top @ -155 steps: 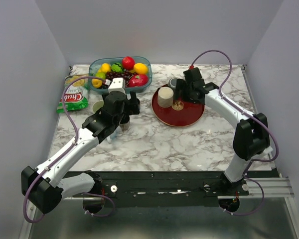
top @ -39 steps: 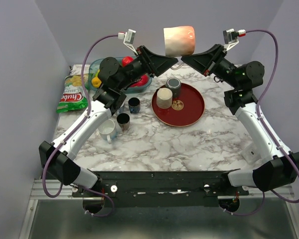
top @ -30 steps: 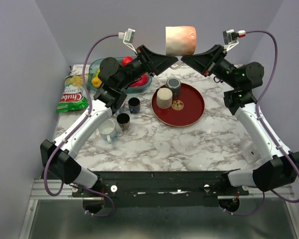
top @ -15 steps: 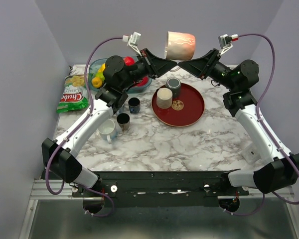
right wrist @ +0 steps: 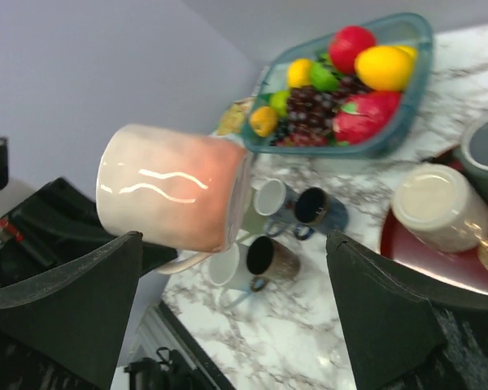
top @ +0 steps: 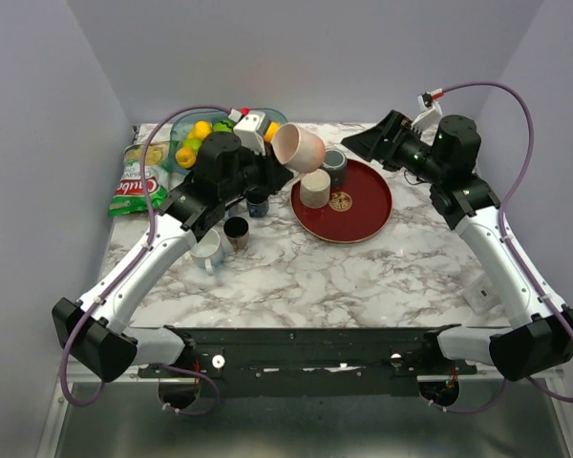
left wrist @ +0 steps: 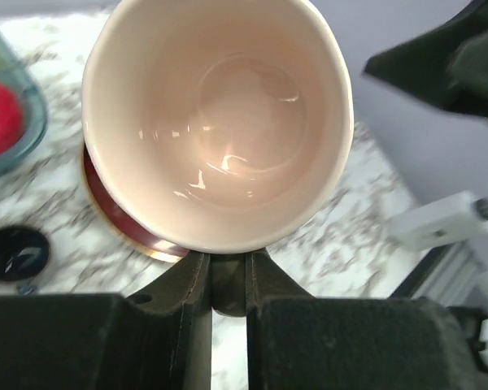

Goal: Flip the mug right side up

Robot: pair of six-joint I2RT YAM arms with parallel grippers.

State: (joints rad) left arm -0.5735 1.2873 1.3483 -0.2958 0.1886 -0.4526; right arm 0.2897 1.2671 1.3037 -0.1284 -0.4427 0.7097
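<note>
The mug's opening still faces sideways, so next my left gripper will move down and back, tilt fingers-down and release it on the bare tabletop beside the red tray.
A pink-and-cream mug (top: pixel 299 148) hangs in the air over the left rim of the red tray (top: pixel 363 218), tipped on its side. In the left wrist view its mouth (left wrist: pixel 215 122) faces the camera. My left gripper (top: pixel 275 162) is shut on the mug's handle (left wrist: pixel 228 284), which sits pinched between the two fingers. My right gripper (top: pixel 365 143) stands open to the right of the mug and apart from it. The right wrist view shows the mug (right wrist: pixel 171 191) lying sideways above its left finger.
On the red tray stand an upside-down beige cup (top: pixel 315 186) and a grey mug (top: pixel 334 164). A white mug (top: pixel 208 250), a brown one (top: pixel 236 232) and a dark blue one (top: pixel 258 200) stand to the left. Further back are the fruit bowl (top: pixel 193 127) and chips bag (top: pixel 138 186).
The right gripper opened, let go of the mug and drew back right. The left arm brought the mug down from high up and tipped it.
</note>
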